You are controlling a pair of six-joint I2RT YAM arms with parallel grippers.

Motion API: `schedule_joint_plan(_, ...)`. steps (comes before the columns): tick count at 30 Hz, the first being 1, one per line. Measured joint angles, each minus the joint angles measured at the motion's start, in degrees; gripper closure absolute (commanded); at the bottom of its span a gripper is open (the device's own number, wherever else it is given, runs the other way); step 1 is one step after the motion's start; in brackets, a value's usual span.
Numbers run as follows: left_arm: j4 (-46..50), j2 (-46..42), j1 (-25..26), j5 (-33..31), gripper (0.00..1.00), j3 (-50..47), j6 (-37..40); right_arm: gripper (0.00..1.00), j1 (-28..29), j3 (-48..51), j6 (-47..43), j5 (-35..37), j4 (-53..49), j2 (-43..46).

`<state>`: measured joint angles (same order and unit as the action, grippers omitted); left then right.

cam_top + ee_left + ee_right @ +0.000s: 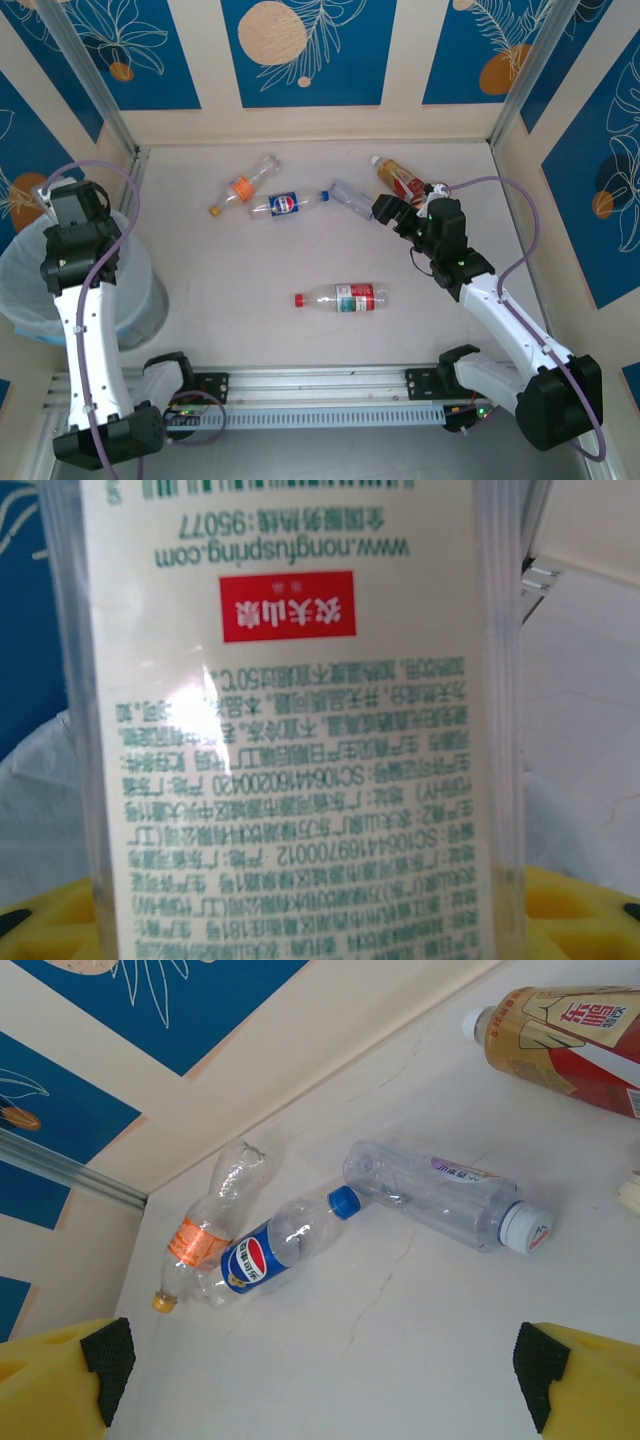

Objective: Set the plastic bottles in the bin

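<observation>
Next, my left gripper draws slightly back, tilting down toward the pale liner, and releases the clear bottle, since the bin's lined opening is below.
My left gripper (66, 203) hangs above the bin (20, 300), a round bin with a pale plastic liner at the table's left edge. It is shut on a clear plastic bottle (290, 730) with a cream printed label, held close to the left wrist camera. My right gripper (394, 213) stands open over the table, nothing between its yellow fingers (60, 1375). Ahead of it lie a clear white-capped bottle (440, 1195), a blue-labelled one (270, 1248) and an orange-labelled one (205, 1235). An amber bottle (565, 1030) lies to its right. A red-labelled bottle (345, 296) rests mid-table.
Cream walls with blue panels close the table at the back and sides. Metal posts (85, 75) stand in the back corners. A rail (320, 385) with both arm bases runs along the near edge. The bin liner (30, 810) shows beneath the held bottle.
</observation>
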<state>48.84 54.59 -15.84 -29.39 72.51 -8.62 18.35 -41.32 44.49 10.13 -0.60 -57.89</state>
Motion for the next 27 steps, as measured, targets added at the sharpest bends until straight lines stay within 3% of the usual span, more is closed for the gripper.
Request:
schedule_joint_plan(10,-3.8,-7.6,-4.0,-1.3,0.57,-8.3,-2.6,0.01,-0.4,0.6,0.0,0.0,-0.2,1.1)
schedule_joint_plan(27,1.0,-3.3,-4.9,-1.8,0.44,-8.8,-14.6,0.01,-0.5,-0.6,0.1,-0.5,-0.3,-3.1)
